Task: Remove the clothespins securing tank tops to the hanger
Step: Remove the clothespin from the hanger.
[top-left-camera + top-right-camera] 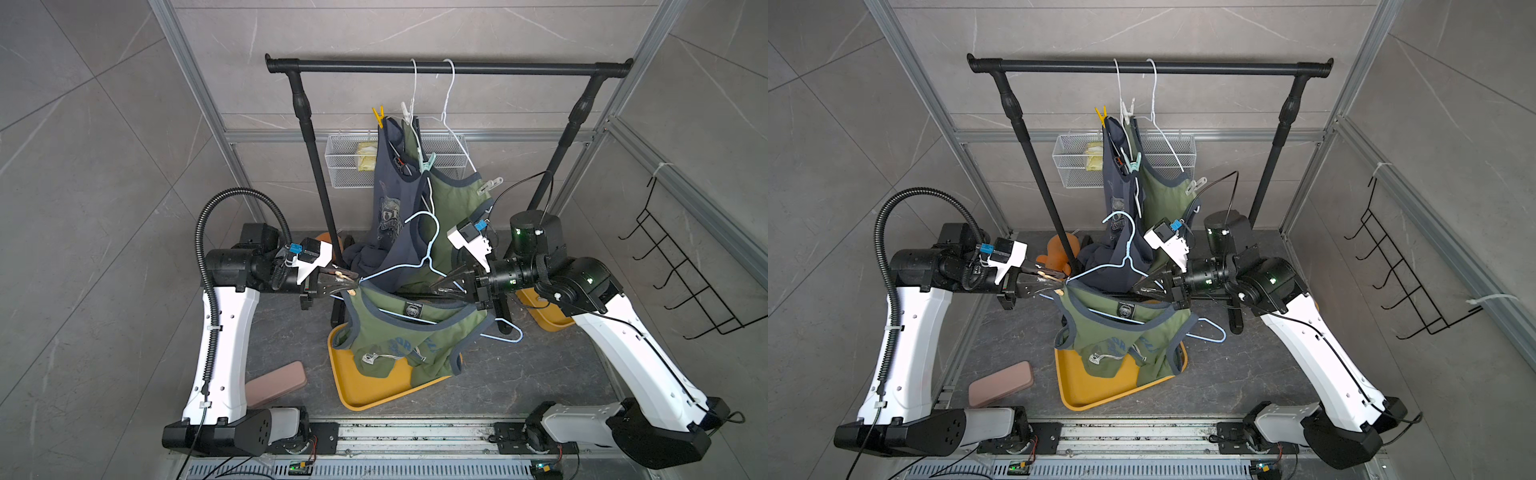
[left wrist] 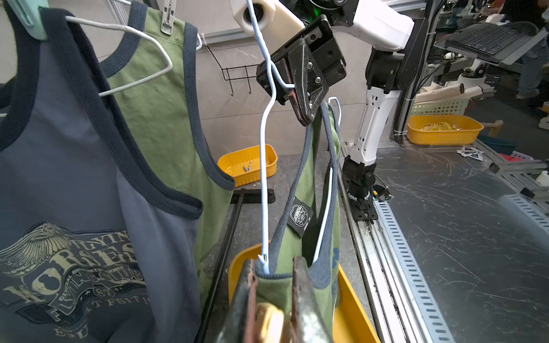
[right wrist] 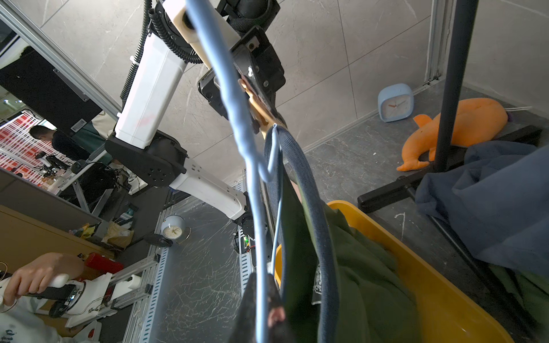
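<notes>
My right gripper holds the hanger (image 1: 432,245) by its wire, with the olive tank top above the yellow tray (image 1: 374,388). It needs to lower both into the tray next and release the hanger's wire.
An olive tank top (image 1: 386,332) hangs on a light blue hanger (image 1: 432,245) held between my two arms above the tray. My left gripper (image 1: 353,286) (image 2: 274,264) is shut on an orange-tan clothespin (image 2: 270,320) at the top's shoulder strap. My right gripper (image 1: 434,286) (image 3: 261,279) is shut on the hanger's wire. On the rail hang a slate blue tank top (image 1: 388,195) and another olive one (image 1: 453,195), with yellow (image 1: 378,114), white (image 1: 405,110), mint green (image 1: 428,163) and white (image 1: 490,185) clothespins.
A yellow tray (image 1: 361,390) lies under the held top. The black garment rail (image 1: 449,66) stands behind, with a wire basket (image 1: 345,166) on the wall. A brown pad (image 1: 276,384), an orange plush (image 1: 1059,249) and a yellow bin (image 1: 544,316) lie on the floor.
</notes>
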You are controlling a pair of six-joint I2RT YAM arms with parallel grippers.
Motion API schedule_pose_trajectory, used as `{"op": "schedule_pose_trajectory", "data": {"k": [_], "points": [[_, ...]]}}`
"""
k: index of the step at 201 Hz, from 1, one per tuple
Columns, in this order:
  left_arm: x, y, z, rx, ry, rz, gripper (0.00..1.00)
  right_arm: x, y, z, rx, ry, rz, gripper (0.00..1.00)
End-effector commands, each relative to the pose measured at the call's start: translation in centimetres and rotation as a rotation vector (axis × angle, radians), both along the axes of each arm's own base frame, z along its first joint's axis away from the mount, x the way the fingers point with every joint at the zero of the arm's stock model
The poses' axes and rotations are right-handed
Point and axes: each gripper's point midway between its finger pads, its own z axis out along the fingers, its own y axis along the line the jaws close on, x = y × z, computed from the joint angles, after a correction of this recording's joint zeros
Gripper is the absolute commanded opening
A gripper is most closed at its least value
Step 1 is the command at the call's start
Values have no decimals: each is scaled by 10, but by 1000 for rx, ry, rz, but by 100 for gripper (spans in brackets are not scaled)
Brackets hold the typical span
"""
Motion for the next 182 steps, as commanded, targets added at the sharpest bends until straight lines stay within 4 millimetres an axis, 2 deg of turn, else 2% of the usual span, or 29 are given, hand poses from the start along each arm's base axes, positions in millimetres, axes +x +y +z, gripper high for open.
{"op": "schedule_pose_trajectory", "data": {"k": [1, 32, 97, 149, 182], "points": [[-1, 0, 6, -20, 14, -4, 0, 2, 2, 10, 38, -28, 14, 0], [-1, 0, 6, -19, 14, -1, 0, 5, 4, 6, 27, -21, 6, 0], [4, 1, 13, 3, 24, 36, 0, 21, 6, -18, -36, 6, -44, 0], [7, 2, 21, 14, 31, 79, 0, 33, 8, -51, -116, 32, -63, 0], [9, 6, 25, 51, 32, 163, 0, 41, 9, -85, -205, 25, -91, 0]]}}
